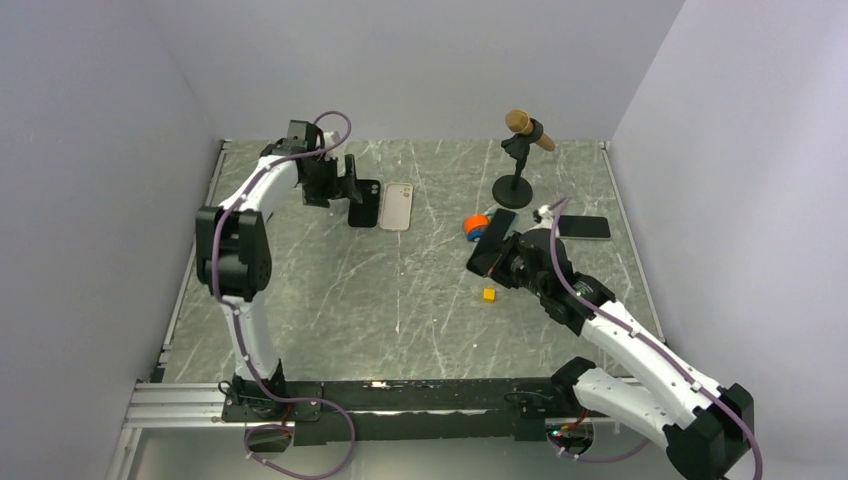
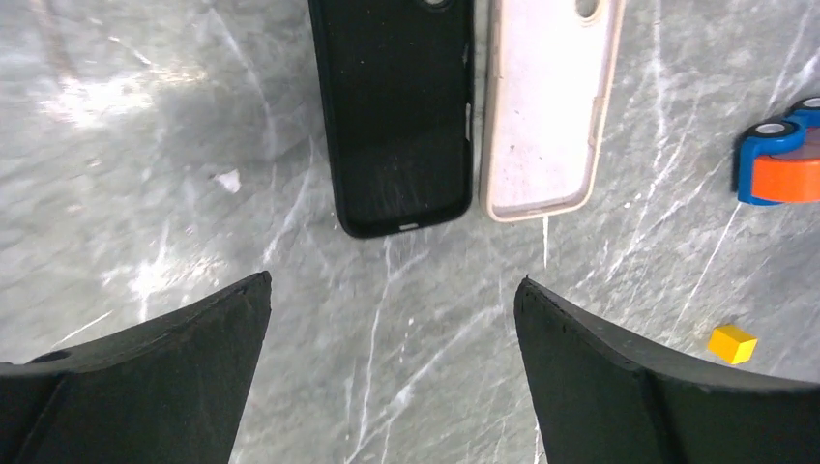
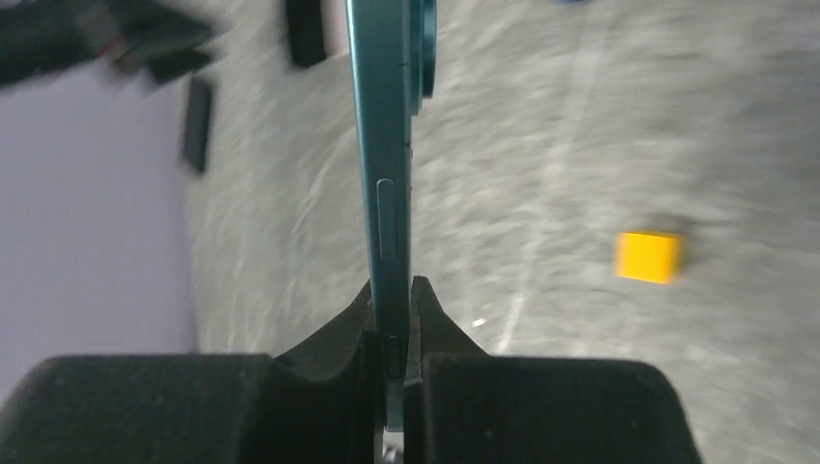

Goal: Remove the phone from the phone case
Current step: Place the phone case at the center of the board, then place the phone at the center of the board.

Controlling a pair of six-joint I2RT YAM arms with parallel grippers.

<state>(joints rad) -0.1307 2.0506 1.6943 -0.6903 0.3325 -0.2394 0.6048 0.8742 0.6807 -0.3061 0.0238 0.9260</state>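
The black phone case [image 1: 364, 204] lies empty. The right gripper carries the teal phone [image 1: 492, 240] to the right in the top view, down beside the other dark phone next.
A black phone case [image 2: 396, 116] lies flat on the grey marbled table, with a white case [image 2: 546, 106] right beside it. In the top view the black phone case [image 1: 364, 204] is at the far left, and my left gripper [image 1: 348, 183] hovers at its near end. That left gripper [image 2: 395, 280] is open wide with only bare table between its fingers. The teal phone [image 3: 387, 145] stands edge-on, pinched at its lower end by my right gripper [image 3: 392, 290]. From above, the phone [image 1: 492, 240] is tilted over the table's right half, with the right gripper [image 1: 508, 262] shut on it.
A microphone on a round stand [image 1: 517, 165] is at the back. An orange and blue toy [image 1: 476, 225], a small yellow cube [image 1: 489, 294] and another dark phone [image 1: 584, 227] lie near the right arm. Grey walls close three sides.
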